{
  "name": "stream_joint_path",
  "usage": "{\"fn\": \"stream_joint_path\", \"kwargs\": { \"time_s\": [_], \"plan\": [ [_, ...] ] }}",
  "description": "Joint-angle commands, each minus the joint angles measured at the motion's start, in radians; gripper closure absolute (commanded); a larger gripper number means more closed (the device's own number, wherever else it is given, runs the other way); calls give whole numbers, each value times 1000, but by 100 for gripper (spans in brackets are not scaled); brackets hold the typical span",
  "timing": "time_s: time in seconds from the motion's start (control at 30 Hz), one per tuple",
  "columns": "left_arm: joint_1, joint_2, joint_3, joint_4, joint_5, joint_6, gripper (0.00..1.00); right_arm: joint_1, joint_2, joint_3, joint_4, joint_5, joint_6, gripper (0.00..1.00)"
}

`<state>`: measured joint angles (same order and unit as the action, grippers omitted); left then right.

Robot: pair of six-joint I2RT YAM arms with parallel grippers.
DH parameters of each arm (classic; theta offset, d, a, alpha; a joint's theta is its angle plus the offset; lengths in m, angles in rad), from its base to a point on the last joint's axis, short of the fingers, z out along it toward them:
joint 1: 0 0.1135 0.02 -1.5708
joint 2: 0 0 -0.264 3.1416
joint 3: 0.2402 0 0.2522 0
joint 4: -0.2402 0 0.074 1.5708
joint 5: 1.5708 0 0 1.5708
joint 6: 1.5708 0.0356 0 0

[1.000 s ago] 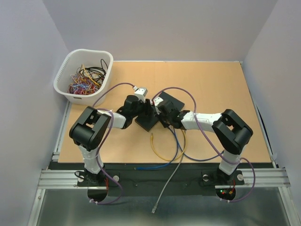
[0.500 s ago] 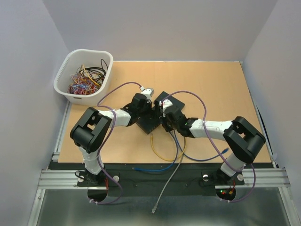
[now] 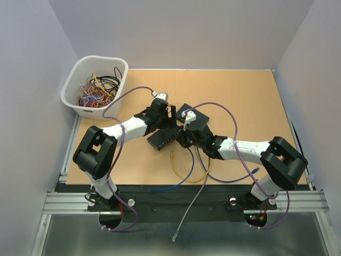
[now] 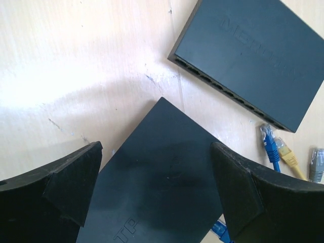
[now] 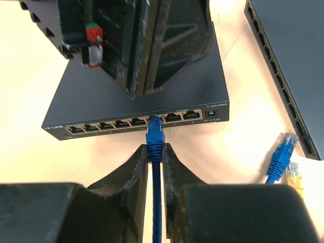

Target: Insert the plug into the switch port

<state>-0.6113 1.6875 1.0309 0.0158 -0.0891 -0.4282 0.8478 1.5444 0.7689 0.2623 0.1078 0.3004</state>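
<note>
The right gripper pushes outward and toward the white basket next, pressing the plug's boot at the switch, since the plug's tip is only in the port's opening (image 5: 155, 119).
A black switch (image 5: 142, 93) lies flat on the wooden table, its row of ports (image 5: 126, 123) facing my right gripper. My right gripper (image 5: 155, 150) is shut on the boot of a blue plug (image 5: 154, 132). The plug's tip is in the mouth of a port just right of the row's middle. From above, the switch (image 3: 161, 140) sits between both arms, with the right gripper (image 3: 181, 140) at its right edge. My left gripper (image 4: 157, 154) hovers open above the switch's top (image 4: 162, 187), fingers (image 4: 76, 177) wide apart and touching nothing; in the top view the left gripper (image 3: 166, 116) stands just behind the switch.
A second black switch (image 3: 193, 113) lies just behind and to the right. Loose blue (image 4: 271, 147), yellow (image 4: 288, 158) and grey (image 4: 317, 164) plugs lie beside it. Yellow and blue cables (image 3: 186, 170) loop at the front. A white basket (image 3: 80, 74) of cables stands back left.
The left gripper has opened wide, let go of the switch and drawn back. The right arm has moved right, still holding the blue plug, and the switch has turned flatter across the table.
</note>
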Motion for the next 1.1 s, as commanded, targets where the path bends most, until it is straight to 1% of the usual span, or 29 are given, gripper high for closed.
{"fn": "stream_joint_path", "kwargs": {
  "time_s": [0.0,0.13,0.23,0.33,0.4,0.47,0.57,0.67,0.8,0.83,0.87,0.9,0.93,1.03,1.07],
  "plan": [
    [15,14,44,-62,-34,2,1,5,-40,-16,121,4,43,100],
    [44,-12,60,-82,-44,-10,2,7,-24,-23,107,16,57,100],
    [51,-84,106,-149,-90,-20,2,8,-6,-23,84,32,71,99],
    [51,-217,124,-195,-109,-20,2,10,23,-20,78,29,91,99],
    [53,-267,126,-209,-112,-20,2,13,55,-10,80,24,100,99],
    [51,-333,129,-241,-110,-18,2,14,89,24,68,29,118,100],
    [51,-425,112,-272,-124,-17,2,17,187,88,42,50,141,100],
    [51,-515,94,-292,-130,-14,2,17,238,138,29,78,170,100],
    [51,-589,55,-316,-136,-1,2,16,338,274,-23,150,198,99],
    [51,-606,51,-326,-136,2,2,17,397,358,-49,168,195,100],
    [51,-614,46,-330,-139,3,2,17,431,407,-69,179,191,100],
    [51,-620,43,-333,-141,5,2,16,474,534,-89,193,178,100],
    [53,-626,43,-342,-140,11,2,17,552,603,-142,235,169,100],
    [56,-632,49,-361,-141,20,2,1,690,849,-231,318,137,99],
    [54,-635,52,-375,-141,25,2,-10,741,1018,-294,355,131,95]
  ]
}}
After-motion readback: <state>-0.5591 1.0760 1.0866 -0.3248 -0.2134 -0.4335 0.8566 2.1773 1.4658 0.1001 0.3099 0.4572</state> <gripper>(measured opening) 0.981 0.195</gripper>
